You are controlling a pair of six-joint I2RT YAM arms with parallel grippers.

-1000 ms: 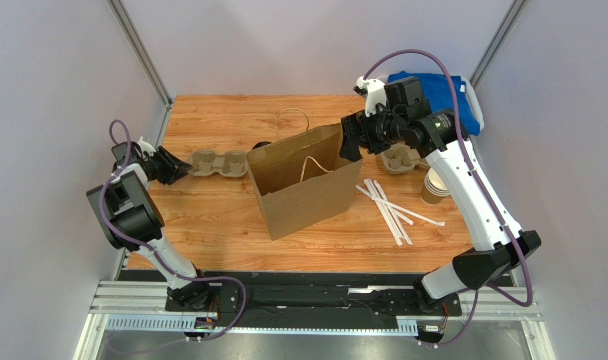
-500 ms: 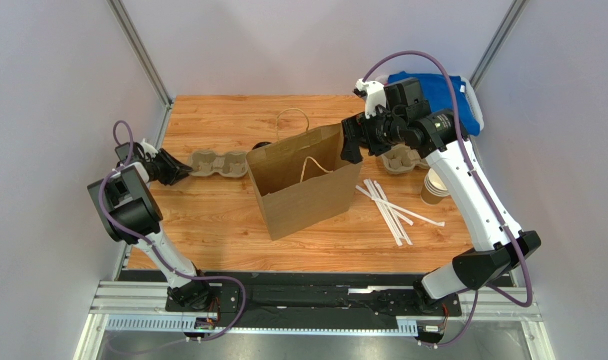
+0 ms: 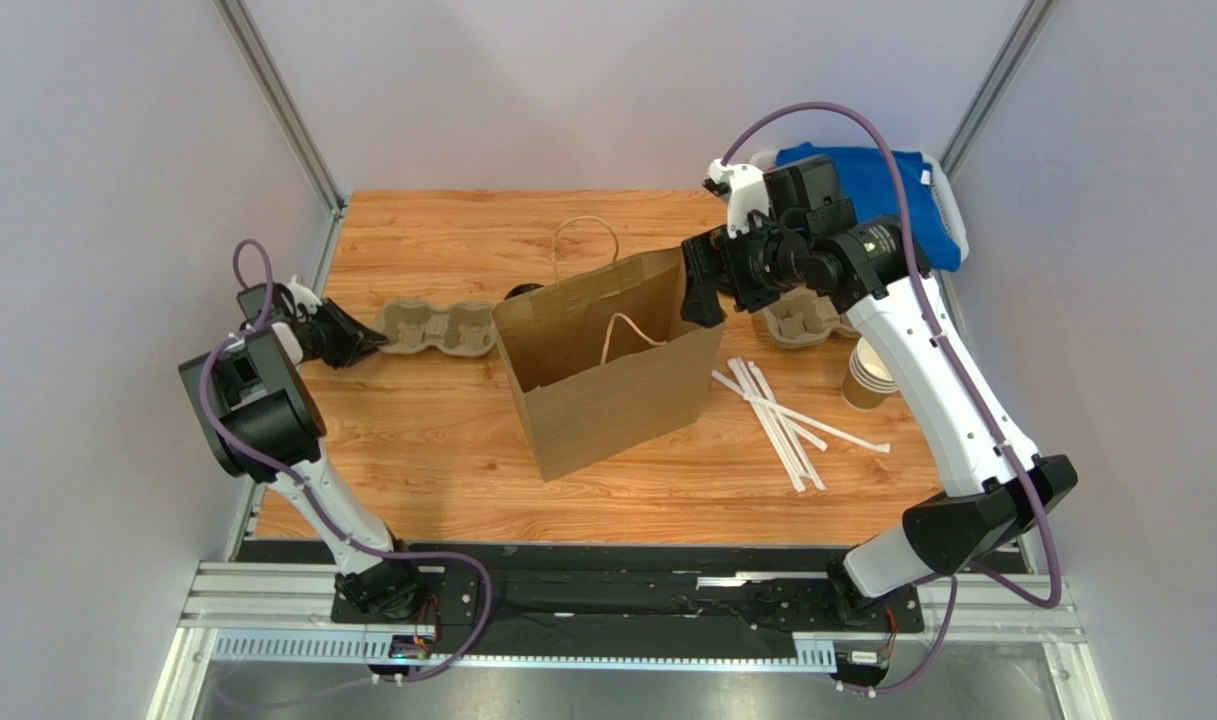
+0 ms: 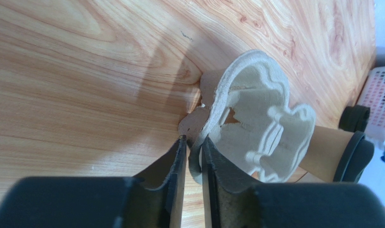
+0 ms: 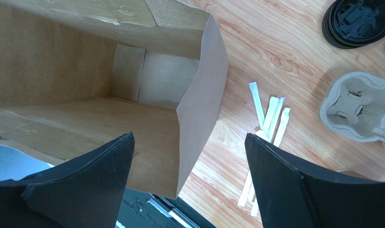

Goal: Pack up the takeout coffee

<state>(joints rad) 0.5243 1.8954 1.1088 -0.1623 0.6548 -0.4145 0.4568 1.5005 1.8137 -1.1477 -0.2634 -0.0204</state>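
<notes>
The bag's side by the straws is already between the open fingers, so my right gripper will next move outward a little along the bag's rim there and close.
The takeout coffee [image 4: 329, 153], a brown paper cup with a black lid, stands upright just right of the pulp cup carrier [image 4: 256, 118]. In the top view only its dark lid [image 3: 524, 290] shows, behind the bag's far left corner. My left gripper [image 4: 193, 140] is shut on the near rim of that carrier [image 3: 437, 326] at the table's left. The open brown paper bag [image 3: 607, 368] stands mid-table. My right gripper [image 3: 704, 293] is open and empty, straddling the bag's right wall [image 5: 203, 95] from above.
White wrapped straws [image 3: 780, 413] lie right of the bag. A second carrier [image 3: 802, 318], a stack of unlidded cups [image 3: 870, 375] and loose black lids [image 5: 358, 21] sit at the right. A basket with blue cloth [image 3: 885, 188] is in the far right corner.
My left arm has lowered slightly and my left gripper has closed on the carrier's rim. The right gripper has edged a little left over the bag. Nothing else has moved.
</notes>
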